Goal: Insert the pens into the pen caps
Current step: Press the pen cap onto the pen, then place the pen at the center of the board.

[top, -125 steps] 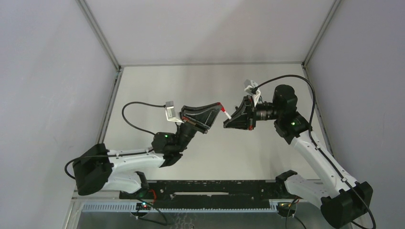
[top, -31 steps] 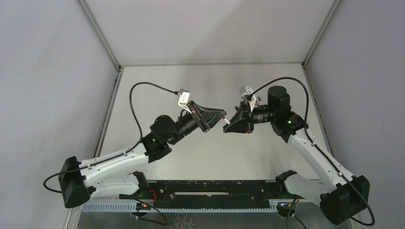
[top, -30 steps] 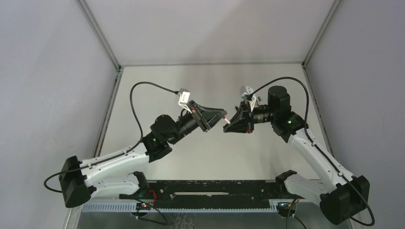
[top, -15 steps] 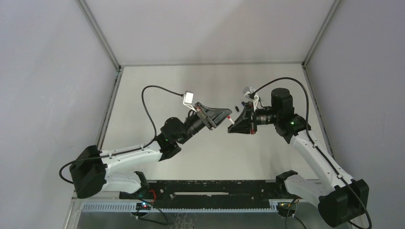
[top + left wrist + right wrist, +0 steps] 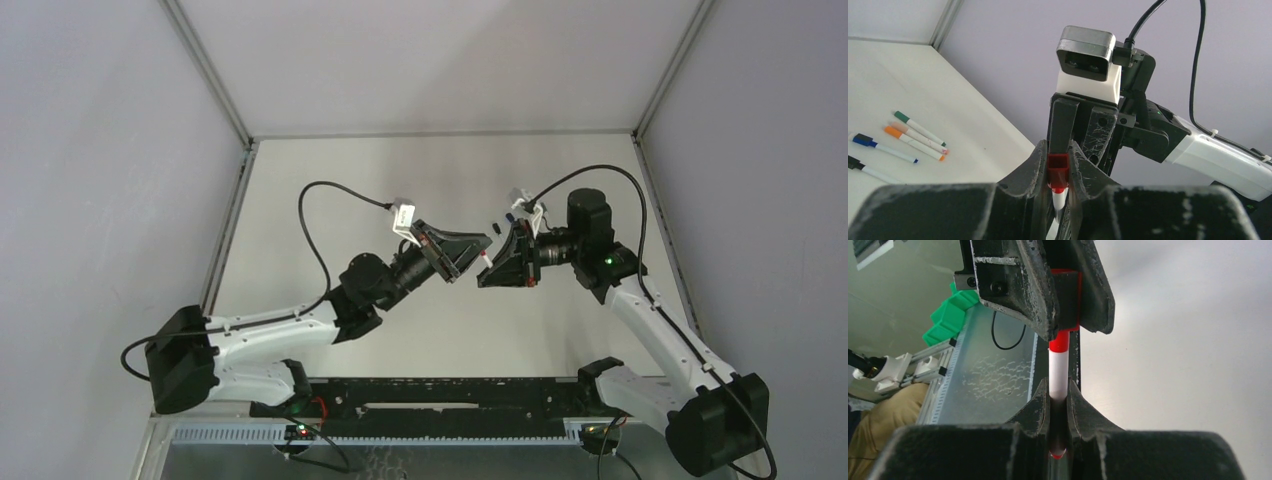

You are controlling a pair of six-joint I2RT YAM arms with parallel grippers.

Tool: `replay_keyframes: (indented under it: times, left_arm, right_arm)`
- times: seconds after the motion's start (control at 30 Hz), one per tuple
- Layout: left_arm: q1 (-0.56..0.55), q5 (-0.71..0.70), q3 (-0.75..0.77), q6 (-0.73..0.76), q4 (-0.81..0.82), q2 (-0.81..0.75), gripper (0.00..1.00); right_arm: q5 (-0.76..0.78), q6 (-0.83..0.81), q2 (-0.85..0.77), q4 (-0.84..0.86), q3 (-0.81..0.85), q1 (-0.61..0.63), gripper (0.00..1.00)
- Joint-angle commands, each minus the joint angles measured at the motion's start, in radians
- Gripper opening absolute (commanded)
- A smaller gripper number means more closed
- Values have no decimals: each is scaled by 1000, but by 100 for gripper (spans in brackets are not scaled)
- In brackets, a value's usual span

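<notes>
I should move my right gripper outward and down to the gap between the black-ended and blue-ended pens and release, because the pen is in its cap.
A white-barrelled pen (image 5: 1058, 377) with a red collar is gripped by my right gripper (image 5: 1058, 390), which is shut on its barrel. The pen's front end sits inside the red pen cap (image 5: 1058, 172), and my left gripper (image 5: 1058, 150) is shut on that cap. In the top view the left gripper (image 5: 462, 262) and the right gripper (image 5: 488, 268) meet nose to nose above the middle of the table, with the pen (image 5: 483, 262) a short white sliver between them. The cap (image 5: 1066, 297) shows from the right wrist, pinched in the left fingers.
Several other pens lie side by side on the table (image 5: 973, 120): a green-ended one (image 5: 920, 129), an orange-ended one (image 5: 913, 142), a blue-ended one (image 5: 883, 148) and a black-ended one (image 5: 868, 170). A black rail (image 5: 440, 405) runs along the near edge.
The left arm has swung right and stretched out, keeping its gripper up against the right gripper. The right gripper shifted slightly right. Both grips are unchanged.
</notes>
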Motion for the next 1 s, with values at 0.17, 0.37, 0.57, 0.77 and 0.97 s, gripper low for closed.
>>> replay_keyframes:
  times: [0.17,0.37,0.57,0.77,0.97]
  left_arm:
    - [17,161,-172,-125,35,-86,10]
    - [28,71,-150,-46,45,-167,36]
    - [34,-14,-169,14,15,-231,66]
    - [34,-96,-224,176,-147,-360,75]
    - [35,-234,-287,396,-308,-453,81]
  right_arm:
    - [70,-325,26,-128,105,83,0]
    - [103,-357,62,-152,105,107,0]
    - [123,-405,96,-201,121,118,0]
    - [147,-476,101,-253,128,95,0]
    - [240,-498,135,-259,128,15,0]
